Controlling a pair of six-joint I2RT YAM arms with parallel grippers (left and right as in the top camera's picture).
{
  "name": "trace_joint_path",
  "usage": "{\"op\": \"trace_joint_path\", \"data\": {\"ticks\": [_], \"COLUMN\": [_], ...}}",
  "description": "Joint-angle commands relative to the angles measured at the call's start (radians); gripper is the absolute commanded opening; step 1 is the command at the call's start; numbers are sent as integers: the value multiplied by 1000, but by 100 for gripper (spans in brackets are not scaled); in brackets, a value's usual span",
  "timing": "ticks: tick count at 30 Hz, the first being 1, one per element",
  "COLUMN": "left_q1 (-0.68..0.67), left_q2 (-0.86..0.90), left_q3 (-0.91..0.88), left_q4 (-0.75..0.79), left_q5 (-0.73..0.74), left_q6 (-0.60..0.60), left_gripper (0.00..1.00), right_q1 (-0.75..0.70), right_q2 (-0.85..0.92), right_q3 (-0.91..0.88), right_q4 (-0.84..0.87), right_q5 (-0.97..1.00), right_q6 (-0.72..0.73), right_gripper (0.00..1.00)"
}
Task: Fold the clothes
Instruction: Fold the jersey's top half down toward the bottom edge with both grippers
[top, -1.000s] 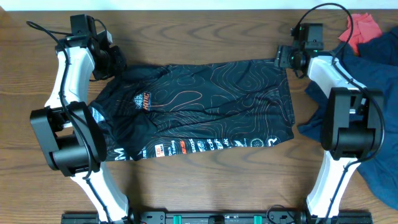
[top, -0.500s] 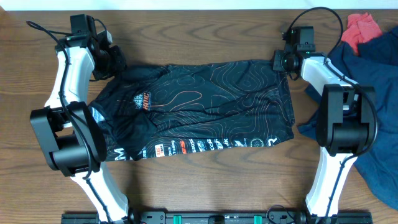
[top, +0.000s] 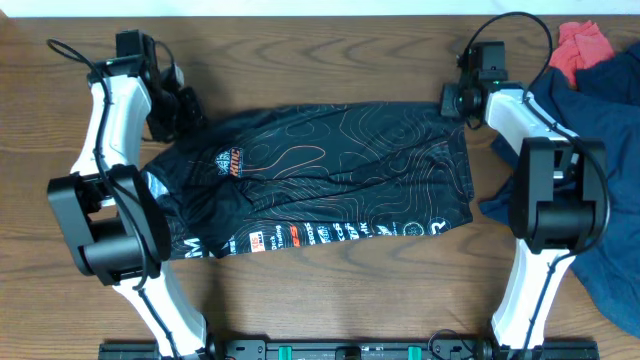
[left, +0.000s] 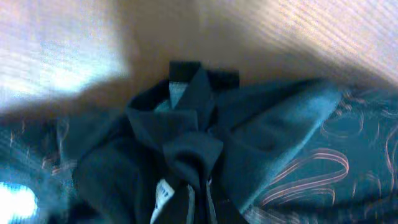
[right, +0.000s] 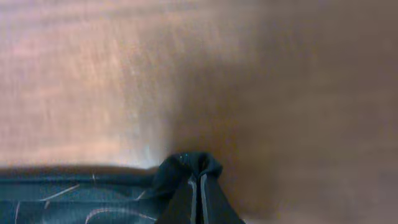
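Note:
The held fabric should stay in my left gripper next as it swings back over the jersey's bunched near part, since the jersey's top half isn't down at the bottom edge yet.
The black jersey (top: 320, 175), with orange-and-white contour lines, lies across the middle of the table, its left end bunched and its far left corner held up, its lettering along the near edge. My left gripper (top: 186, 106) is at its far left corner. In the left wrist view it (left: 199, 198) is shut on bunched black fabric (left: 186, 149) by the collar, where a white label shows. My right gripper (top: 453, 100) is at the far right corner. The right wrist view shows it (right: 198, 190) shut on a small pinched fold of the jersey's edge (right: 186, 165).
A plain navy blue garment (top: 600, 150) lies heaped at the right edge, partly under the right arm. A small red cloth (top: 580, 45) sits at the far right corner. Bare wooden table (top: 330, 60) runs beyond the jersey's far edge.
My right gripper came in to the jersey's far right corner and closed on its edge. The left gripper stayed shut on the collar area and shifted slightly.

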Motion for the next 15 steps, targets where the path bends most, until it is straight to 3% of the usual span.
{"op": "trace_joint_path", "data": {"ticks": [1, 9, 15], "left_q1": [24, 51, 51], "left_q2": [-105, -177, -177], "left_q3": [10, 0, -78], "left_q4": [-70, -364, -426], "left_q5": [4, -58, -148], "left_q6": [26, 63, 63], "left_gripper": [6, 6, 6], "right_q1": [-9, -12, -11], "right_q2": [-145, -315, -315], "right_q3": [3, 3, -12], "right_q4": [-82, -442, -672], "right_q5": [26, 27, 113], "right_q6": [8, -11, -11], "right_gripper": [1, 1, 1]}}
